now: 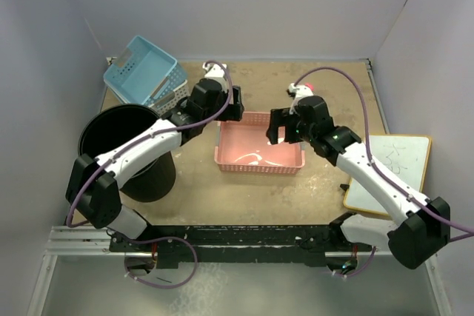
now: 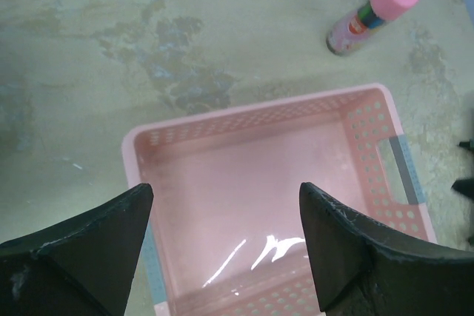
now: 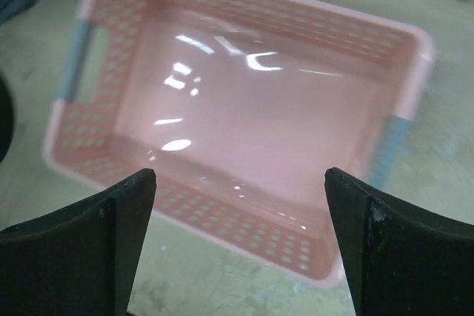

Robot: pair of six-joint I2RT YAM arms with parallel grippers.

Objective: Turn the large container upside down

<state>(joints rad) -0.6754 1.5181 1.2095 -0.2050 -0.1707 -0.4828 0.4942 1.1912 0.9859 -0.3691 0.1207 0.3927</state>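
Observation:
I will next lower my right gripper back onto the pink basket's near rim (image 1: 257,166) (image 3: 184,223), and I will turn it because the basket's rim is slanted in its wrist view.
The large container (image 1: 109,132) is a tall black round bin. It stands upright with its mouth up at the left of the table, and my left arm crosses above it. It does not show in the left wrist view. My left gripper (image 1: 235,106) is open and empty, hovering above the left end of a pink basket (image 1: 259,147), well right of the bin. In its wrist view the gripper (image 2: 226,197) frames the basket (image 2: 259,175). My right gripper (image 1: 277,128) is open and empty above the basket's right end, and its wrist view (image 3: 241,183) shows the same.
A light blue basket (image 1: 139,70) leans on a white perforated basket (image 1: 175,94) at the back left. A pink-capped bottle (image 2: 374,11) stands behind the pink basket. A whiteboard (image 1: 391,172) lies at the right. Walls enclose the table on three sides.

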